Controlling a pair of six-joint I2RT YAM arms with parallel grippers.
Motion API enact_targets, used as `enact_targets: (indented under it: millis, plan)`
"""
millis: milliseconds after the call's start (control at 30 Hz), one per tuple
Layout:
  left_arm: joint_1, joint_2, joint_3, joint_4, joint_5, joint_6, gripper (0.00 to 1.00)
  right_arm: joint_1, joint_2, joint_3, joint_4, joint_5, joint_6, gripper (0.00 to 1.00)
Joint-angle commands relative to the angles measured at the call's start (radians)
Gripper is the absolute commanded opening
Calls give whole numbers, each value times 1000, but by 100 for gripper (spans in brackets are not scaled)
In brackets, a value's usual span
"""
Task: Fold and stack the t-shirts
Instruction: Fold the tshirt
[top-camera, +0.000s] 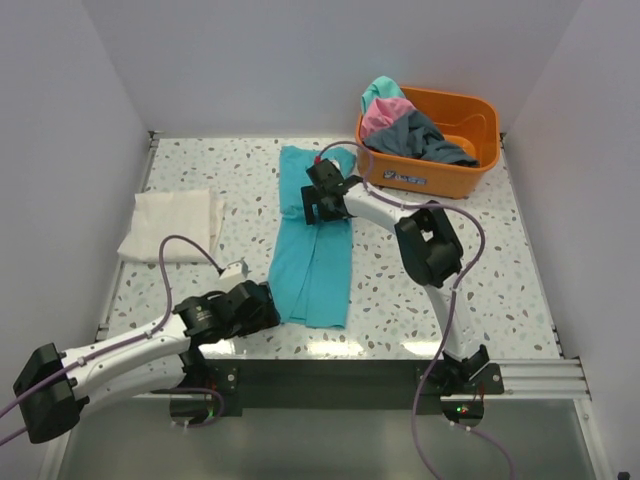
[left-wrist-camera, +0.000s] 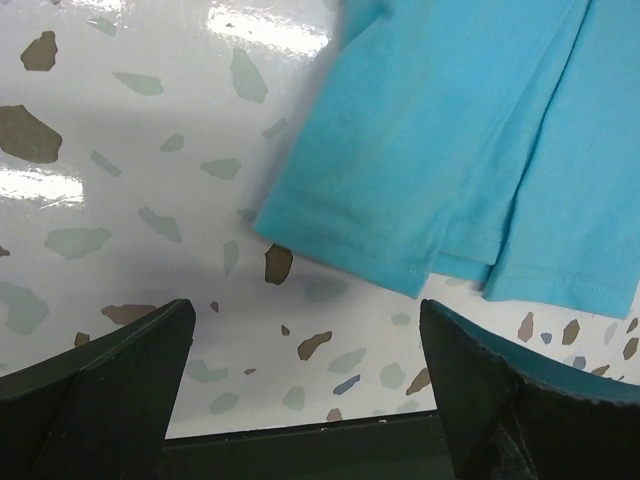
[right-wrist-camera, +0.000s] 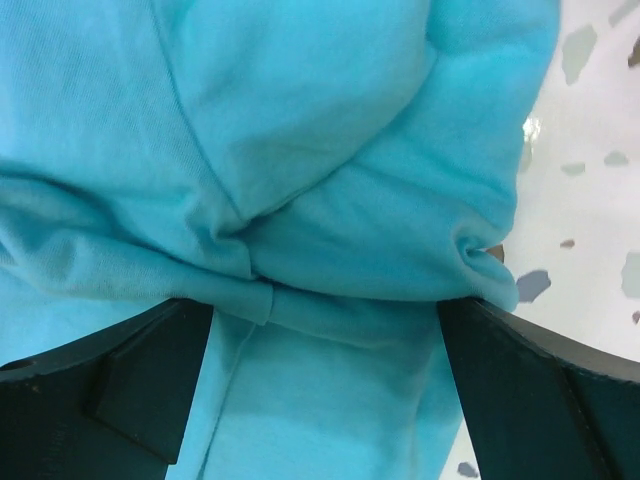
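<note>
I will move my left gripper down and a little outward toward the blue t-shirt, onto the near hem's corner (top-camera: 277, 315) (left-wrist-camera: 274, 226).
A teal t-shirt (top-camera: 315, 240) lies folded into a long strip in the middle of the table. My right gripper (top-camera: 318, 200) is open and low over its upper part. In the right wrist view, bunched teal cloth (right-wrist-camera: 300, 150) fills the space between and ahead of its fingers (right-wrist-camera: 130, 390). My left gripper (top-camera: 262, 305) is open and empty by the shirt's near left corner. In the left wrist view the hem (left-wrist-camera: 450, 150) lies just ahead of it. A folded cream-white t-shirt (top-camera: 170, 225) lies at the left. Pink (top-camera: 385, 115), dark grey (top-camera: 425, 135) and teal (top-camera: 380, 92) shirts are heaped in the tub.
An orange plastic tub (top-camera: 430, 175) stands at the back right, close to my right arm. The speckled table (top-camera: 480, 270) has white walls on three sides. Its dark front edge (left-wrist-camera: 300, 440) runs just in front of my left gripper. Purple cables loop off both arms.
</note>
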Motion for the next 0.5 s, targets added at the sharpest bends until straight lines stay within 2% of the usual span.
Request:
enact_targets:
  millis: [0,100,233,400,467]
  plan:
    - [35,11,12,68,29,48,100,4,27,-18,25,-111,-134,99]
    - [101,29,38,45,18,95,100,8,-55,-83,57,-142,-168,99]
    - [214,90,44,151,102,221,100,49,-173,-121,48,-119,-197,99]
    - [250,179,40,249,182,281,99,111,-348,-222,40,-21,-130,99]
    - [250,189,37,230,202,278,89,117,-427,-278,40,-6,-50,99]
